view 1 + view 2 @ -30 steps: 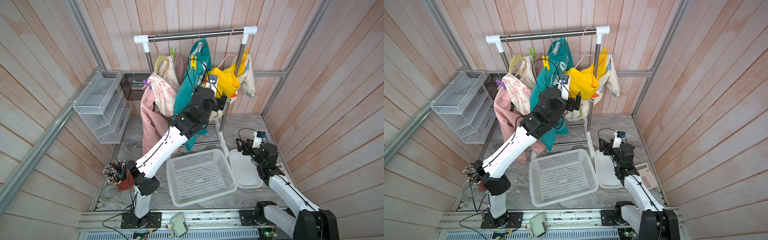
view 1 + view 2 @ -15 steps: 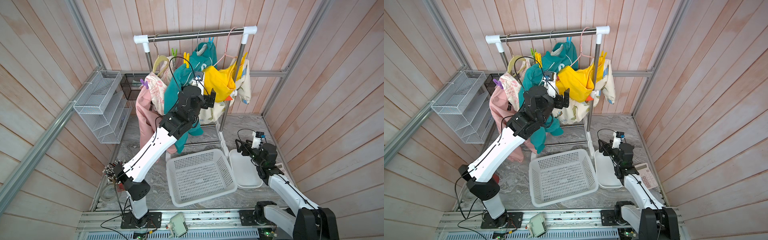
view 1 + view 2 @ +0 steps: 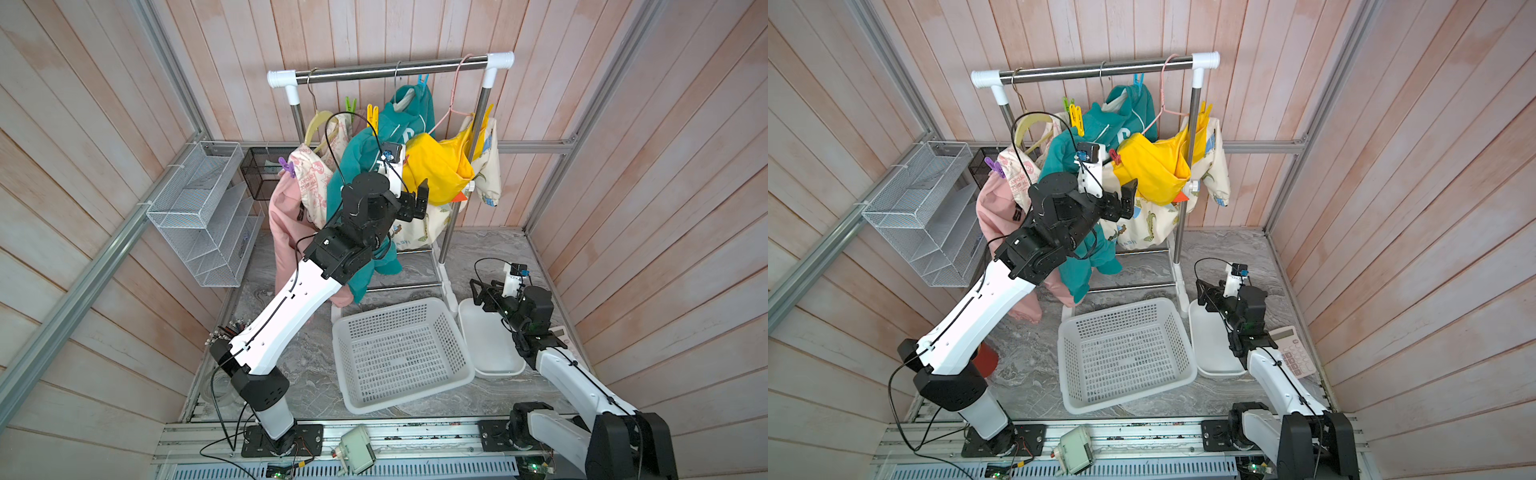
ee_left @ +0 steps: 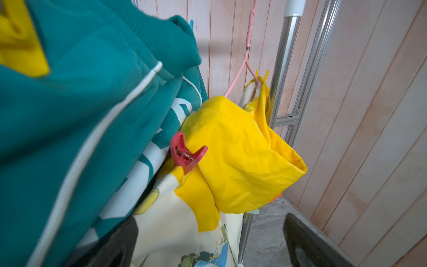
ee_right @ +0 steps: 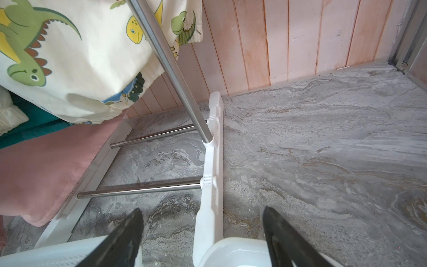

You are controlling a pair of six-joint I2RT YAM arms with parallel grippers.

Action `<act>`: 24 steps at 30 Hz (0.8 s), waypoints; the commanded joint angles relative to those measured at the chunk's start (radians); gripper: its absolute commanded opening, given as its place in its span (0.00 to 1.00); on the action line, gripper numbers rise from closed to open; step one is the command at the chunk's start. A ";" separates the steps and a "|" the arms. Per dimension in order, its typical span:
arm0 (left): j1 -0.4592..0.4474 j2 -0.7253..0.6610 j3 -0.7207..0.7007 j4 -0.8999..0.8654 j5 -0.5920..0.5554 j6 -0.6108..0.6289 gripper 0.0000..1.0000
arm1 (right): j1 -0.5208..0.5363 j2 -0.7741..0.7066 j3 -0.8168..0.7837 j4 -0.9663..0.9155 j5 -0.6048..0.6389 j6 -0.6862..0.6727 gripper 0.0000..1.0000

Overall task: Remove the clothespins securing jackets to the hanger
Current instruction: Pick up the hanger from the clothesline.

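The red clothespin's biting end [image 3: 1115, 158] [image 4: 186, 166] on the yellow jacket's edge sits outward of the empty fingers, so my left gripper reaches outward to it next and closes.
Three jackets hang on the rack: pink [image 3: 286, 216], teal [image 3: 361, 153] and yellow [image 3: 436, 170]. Clothespins show in green [image 3: 350, 104], yellow [image 3: 372, 114], purple [image 3: 287, 167] and blue [image 3: 422, 79]; another yellow one [image 3: 487, 112] is by the right post. A red clothespin [image 4: 184, 154] grips the yellow jacket's edge beside the teal one. My left gripper [image 3: 415, 199] is open against the cream lining, just short of the red pin, with nothing between its fingers. My right gripper [image 5: 202, 209] is open low over the floor by the rack's foot.
A white basket [image 3: 465, 345] and a white tray [image 3: 494, 365] lie on the floor before the rack. A wire shelf [image 3: 199, 216] and a black mesh box [image 3: 259, 170] stand at the left wall. A calculator [image 3: 1293, 353] lies beside my right arm.
My left arm has shifted a little to the left along the rack, and the jackets have swayed with it. The right arm has not moved.
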 commanded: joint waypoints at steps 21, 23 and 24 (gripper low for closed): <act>0.048 0.013 -0.009 0.009 0.127 -0.027 1.00 | -0.001 0.004 0.037 -0.021 -0.028 0.007 0.83; 0.049 0.042 0.024 -0.004 0.158 -0.026 1.00 | -0.001 0.004 0.037 -0.023 -0.026 0.004 0.83; 0.048 0.056 0.040 -0.014 0.167 -0.027 1.00 | -0.001 0.004 0.038 -0.024 -0.025 0.003 0.83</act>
